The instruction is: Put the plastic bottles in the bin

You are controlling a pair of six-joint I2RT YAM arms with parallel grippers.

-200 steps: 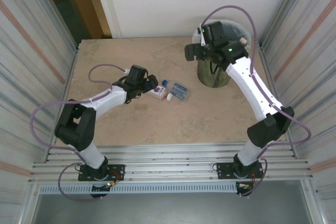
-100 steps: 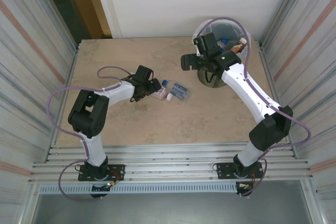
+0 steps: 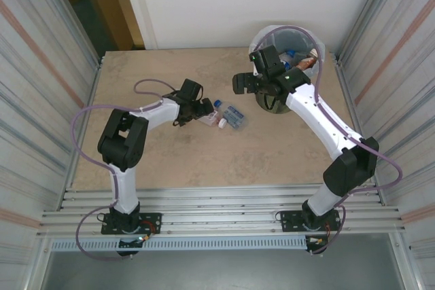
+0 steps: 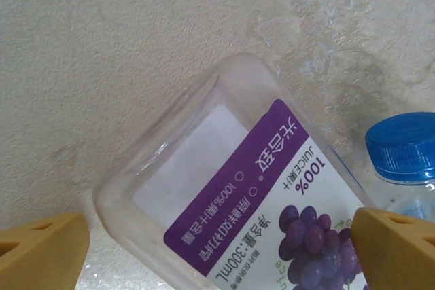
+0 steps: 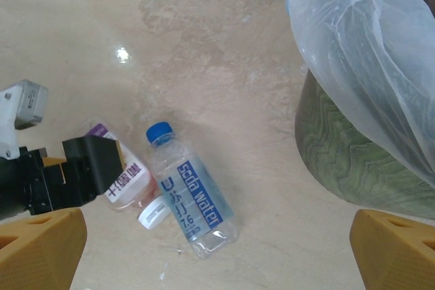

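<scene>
The juice bottle lies at an angle below my left gripper's open fingers. I need to swing the juice bottle in line with my left gripper next and lower the gripper around the grape label (image 3: 211, 118) (image 4: 289, 232).
Two plastic bottles lie side by side on the table. One is a clear juice bottle (image 3: 207, 119) (image 4: 238, 202) (image 5: 126, 176) with a purple grape label and a white cap (image 5: 155, 212). The other is a soda water bottle (image 3: 234, 117) (image 5: 192, 198) with a blue cap (image 4: 404, 147). My left gripper (image 3: 202, 112) (image 4: 217, 256) is open, low over the juice bottle's base end, its fingertips on either side of it. My right gripper (image 3: 240, 84) (image 5: 217, 249) hangs open and empty above the table, left of the bin (image 3: 262, 34) (image 5: 353, 154). Inside the bin lie more bottles (image 3: 303, 63).
A translucent white bag (image 5: 353, 52) folds over the bin's rim. The bin stands in the far right corner near the metal side wall (image 3: 380, 39). Bare table (image 3: 156, 161) stretches in front of and left of the bottles.
The left arm has stretched rightward until its gripper reached the juice bottle. The right gripper has drifted left off the bin, uncovering the bin's opening.
</scene>
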